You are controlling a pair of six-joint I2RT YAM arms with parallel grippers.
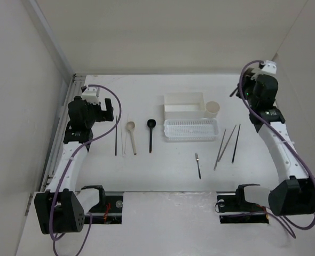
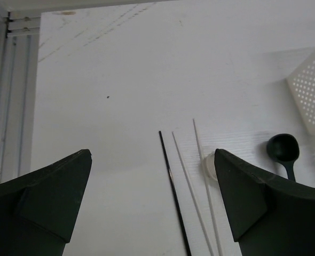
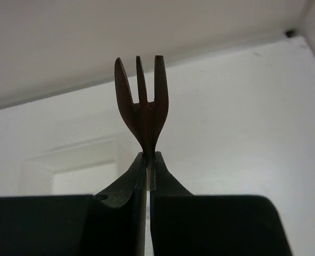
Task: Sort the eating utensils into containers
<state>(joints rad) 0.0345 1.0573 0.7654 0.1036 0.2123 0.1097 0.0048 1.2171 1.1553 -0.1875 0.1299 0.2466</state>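
The fork still hangs off beside the beige cup (image 1: 212,108), so the right gripper should next go to the left in the overhead view and down over that cup.
My right gripper (image 3: 148,154) is shut on the neck of a dark brown three-tined fork (image 3: 141,101), held up in the air with its tines pointing away. From above, this gripper (image 1: 242,90) hangs at the back right, right of the beige cup (image 1: 213,110). My left gripper (image 2: 152,154) is open and empty above a black stick (image 2: 171,181) and two pale sticks (image 2: 192,181). A beige spoon (image 1: 131,136) and a black spoon (image 1: 150,133) lie left of the perforated basket (image 1: 191,129). The white box (image 1: 184,102) stands behind the basket.
A small dark fork (image 1: 198,164) lies near the table's middle front. Three thin sticks (image 1: 225,145) lie right of the basket. White walls close the table at the back and on both sides, with a metal rail (image 1: 61,128) along the left.
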